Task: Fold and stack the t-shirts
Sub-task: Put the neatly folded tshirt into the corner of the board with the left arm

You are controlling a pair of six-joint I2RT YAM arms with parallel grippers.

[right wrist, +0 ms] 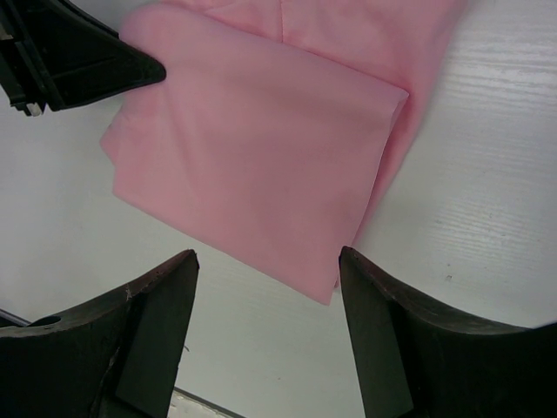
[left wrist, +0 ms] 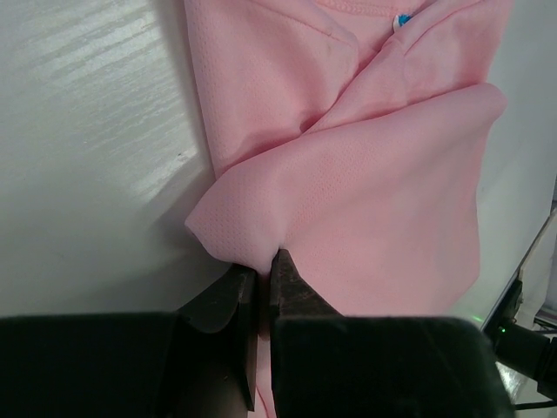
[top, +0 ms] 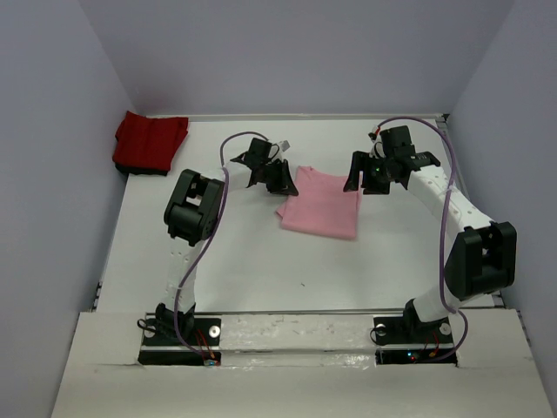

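Both shirts are already folded, so my left gripper needs to drag the pink shirt outward and sideways to the bare tabletop (top: pixel 204 144) beside the red shirt and release it.
The light pink t-shirt (top: pixel 320 205) lies folded in the middle of the table. It also shows in the left wrist view (left wrist: pixel 365 192) and in the right wrist view (right wrist: pixel 261 174). My left gripper (top: pixel 277 177) is at its far left corner, shut on a fold of the pink cloth (left wrist: pixel 264 264). My right gripper (top: pixel 360 183) is open and empty just above the shirt's far right corner (right wrist: pixel 268 261). The deep red t-shirt (top: pixel 150 142) lies folded at the far left corner of the table.
The table (top: pixel 244 261) is white, with grey walls on three sides close to the red shirt. The left gripper's finger (right wrist: pixel 96 65) shows in the right wrist view beside the pink shirt. Cables loop beside both arms.
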